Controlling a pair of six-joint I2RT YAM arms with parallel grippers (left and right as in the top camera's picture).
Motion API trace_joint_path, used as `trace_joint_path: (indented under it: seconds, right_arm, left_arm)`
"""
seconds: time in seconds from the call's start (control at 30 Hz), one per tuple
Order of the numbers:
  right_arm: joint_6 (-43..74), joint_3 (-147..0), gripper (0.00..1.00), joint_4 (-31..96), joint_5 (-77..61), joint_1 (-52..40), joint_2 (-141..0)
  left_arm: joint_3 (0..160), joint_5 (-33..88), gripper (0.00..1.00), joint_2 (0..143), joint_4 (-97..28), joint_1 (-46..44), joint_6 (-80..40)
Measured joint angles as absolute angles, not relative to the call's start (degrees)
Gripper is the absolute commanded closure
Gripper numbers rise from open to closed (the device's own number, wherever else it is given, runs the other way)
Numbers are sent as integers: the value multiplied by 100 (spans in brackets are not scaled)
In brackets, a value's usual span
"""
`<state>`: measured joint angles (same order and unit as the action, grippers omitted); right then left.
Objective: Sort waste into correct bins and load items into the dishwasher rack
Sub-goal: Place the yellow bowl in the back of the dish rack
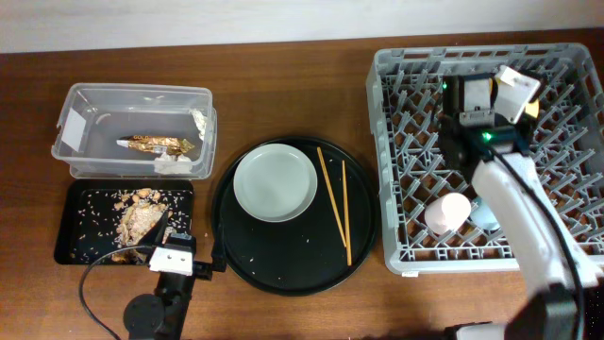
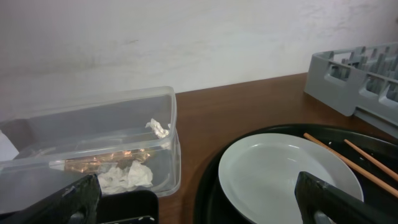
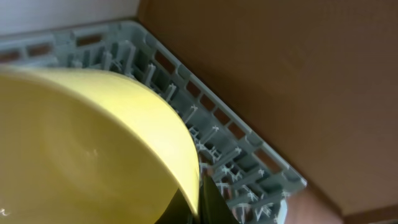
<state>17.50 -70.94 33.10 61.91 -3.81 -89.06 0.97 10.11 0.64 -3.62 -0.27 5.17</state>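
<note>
The right gripper lowers the bowl (image 3: 81, 143) down and to the left in the overhead view next, among the empty pegs there, and releases the bowl's rim.
My right gripper (image 1: 481, 99) is over the far side of the grey dishwasher rack (image 1: 396, 142), shut on the rim of the yellow bowl (image 3: 81, 143); its fingers (image 3: 202, 199) pinch the bowl's edge above the rack's pegs. A pink cup (image 1: 446, 213) and a blue cup (image 1: 486, 217) lie in the rack's near part. The pale plate (image 1: 275, 181) and the chopsticks (image 1: 335, 203) lie on the round black tray. My left gripper (image 1: 187, 247) is open and empty between the shallow black tray and the round tray. The left wrist view shows the plate (image 2: 280, 168) and the chopsticks (image 2: 348, 162).
The clear tub (image 1: 132, 90) holds the gold foil wrapper (image 1: 156, 144) and white paper bits (image 1: 170, 163). The shallow black tray (image 1: 80, 203) holds food scraps (image 1: 137, 222) and crumbs. The round black tray (image 1: 283, 255) carries a few crumbs. A black cable loops at the front left.
</note>
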Motion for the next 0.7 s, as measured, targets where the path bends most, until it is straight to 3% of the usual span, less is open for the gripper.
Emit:
trace_joint_path:
  seconds: [0.17,0.37,0.4,0.43,0.47,0.63,0.7]
  right_arm:
    - [530,-7096,96,2606,6628,-244,-9994]
    - [134,-7144,96,3004,7032,-790,-10335]
    - [113,-7146,89,3186,7065,-947,-10346]
    - [106,-7146,61,3339,7098,-1057,-10361]
    - [156,-7144,47,3601,7089,-1201,-10374]
    - [620,-7194,38,4681,6617,-1931,-10344]
    - [891,-7470,42,5378,5940,-2209,-10165]
  left_arm:
    - [95,1011,1,60,-357,-30,519]
    - [95,1011,1,58,-362,-27,517]
    - [95,1011,1,58,-362,-30,517]
    - [95,1011,1,58,-362,-30,517]
    - [95,1011,1,58,-362,-30,519]
    - [95,1011,1,60,-362,-30,517]
    - [95,1011,1,58,-362,-27,519]
